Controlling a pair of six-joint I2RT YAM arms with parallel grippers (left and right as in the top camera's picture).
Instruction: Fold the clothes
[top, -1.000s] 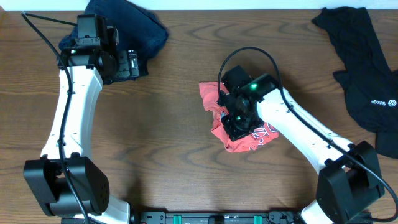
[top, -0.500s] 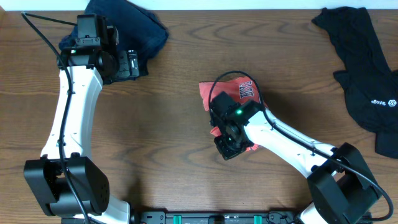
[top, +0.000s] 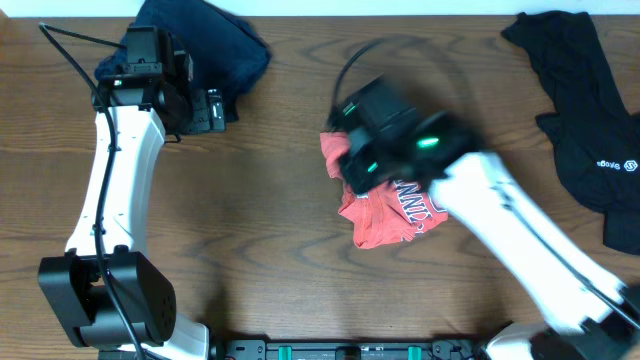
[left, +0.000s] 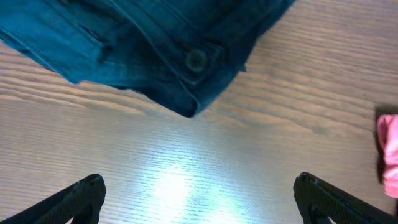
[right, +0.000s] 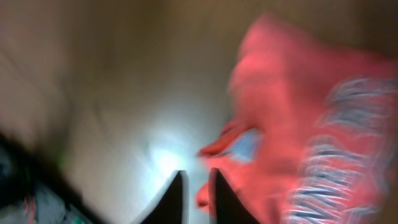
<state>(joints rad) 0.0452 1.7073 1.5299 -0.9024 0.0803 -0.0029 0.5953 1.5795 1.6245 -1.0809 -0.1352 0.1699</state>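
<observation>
I should next move my left gripper across bare wood and down onto the T-shirt's facing edge (top: 351, 197), as that is below it and to its right in the overhead view.
The coral-red T-shirt (top: 385, 215) lies crumpled at the table's middle, its white-and-navy lettering facing up. It fills the right side of the right wrist view (right: 298, 118), blurred, and a pink edge of it shows in the left wrist view (left: 388, 155). My right gripper (right: 196, 177) has its fingers nearly together with the shirt's left edge showing between them, well below. In the overhead view the right gripper (top: 355, 168) is motion-blurred over the shirt's upper left part. My left gripper (left: 199, 193) is wide open and empty over bare wood, near the far left (top: 215, 108).
A dark navy denim garment (top: 205, 40) lies at the back left, its buttoned corner just beyond the left fingers (left: 193, 62). A black shirt with a small white logo (top: 590, 110) lies at the far right edge.
My right arm has swung fast from the shirt's lower left up to its upper left, blurring. The shirt has stayed in place, and its lettering now shows at the lower right. The left arm has barely moved.
</observation>
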